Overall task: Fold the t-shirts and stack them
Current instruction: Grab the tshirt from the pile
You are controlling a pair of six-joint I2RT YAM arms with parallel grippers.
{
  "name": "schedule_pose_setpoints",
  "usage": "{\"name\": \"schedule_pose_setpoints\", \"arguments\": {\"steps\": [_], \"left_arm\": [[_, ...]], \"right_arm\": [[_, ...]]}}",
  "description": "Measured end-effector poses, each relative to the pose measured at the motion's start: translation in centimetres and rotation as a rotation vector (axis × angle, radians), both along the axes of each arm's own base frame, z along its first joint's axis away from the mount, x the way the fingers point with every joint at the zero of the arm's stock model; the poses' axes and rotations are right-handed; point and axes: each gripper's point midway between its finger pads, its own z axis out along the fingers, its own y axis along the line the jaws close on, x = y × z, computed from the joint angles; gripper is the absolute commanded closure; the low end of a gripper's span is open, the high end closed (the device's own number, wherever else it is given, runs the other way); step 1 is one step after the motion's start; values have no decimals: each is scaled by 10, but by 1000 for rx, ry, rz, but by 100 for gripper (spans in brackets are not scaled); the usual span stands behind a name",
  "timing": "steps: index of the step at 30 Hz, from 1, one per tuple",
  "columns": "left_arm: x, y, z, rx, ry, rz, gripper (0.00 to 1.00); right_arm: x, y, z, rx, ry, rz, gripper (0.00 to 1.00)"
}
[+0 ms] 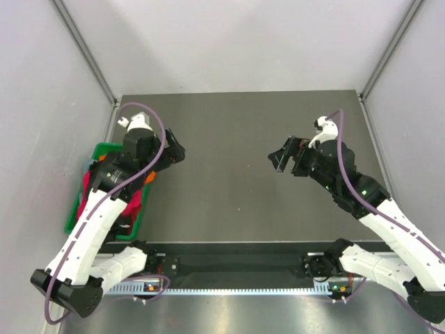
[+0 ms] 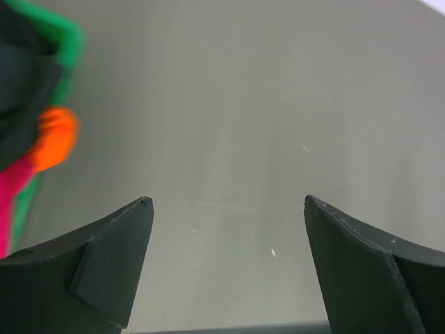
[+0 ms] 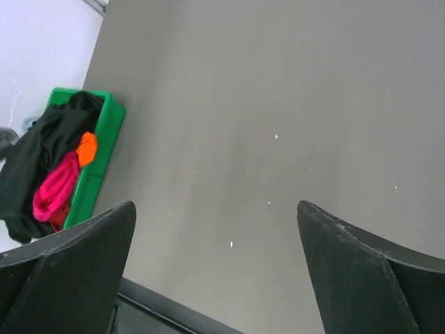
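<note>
My left gripper should move across to the bin next and down to the black shirt near the bin's far end, since that shirt lies on top.
The t-shirts lie bunched in a green plastic bin at the table's left edge. In the right wrist view I see a black shirt, an orange one and a magenta one in the bin. The left wrist view shows the black, orange and magenta cloth at its left edge. My left gripper is open and empty, just right of the bin above bare table. My right gripper is open and empty over the table's right half.
The dark grey table has white walls on three sides. My left arm reaches over the bin and hides much of it. A black rail with both arm bases runs along the near edge.
</note>
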Motion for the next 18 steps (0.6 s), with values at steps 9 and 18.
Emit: {"name": "schedule_pose_setpoints", "arguments": {"steps": [9,18], "left_arm": [[27,88,2,132,48,471,11],[12,207,-54,131,205,960,22]], "right_arm": [[-14,0,-22,-12,-48,81,0],[-24,0,3,29,-168,136,0]]}}
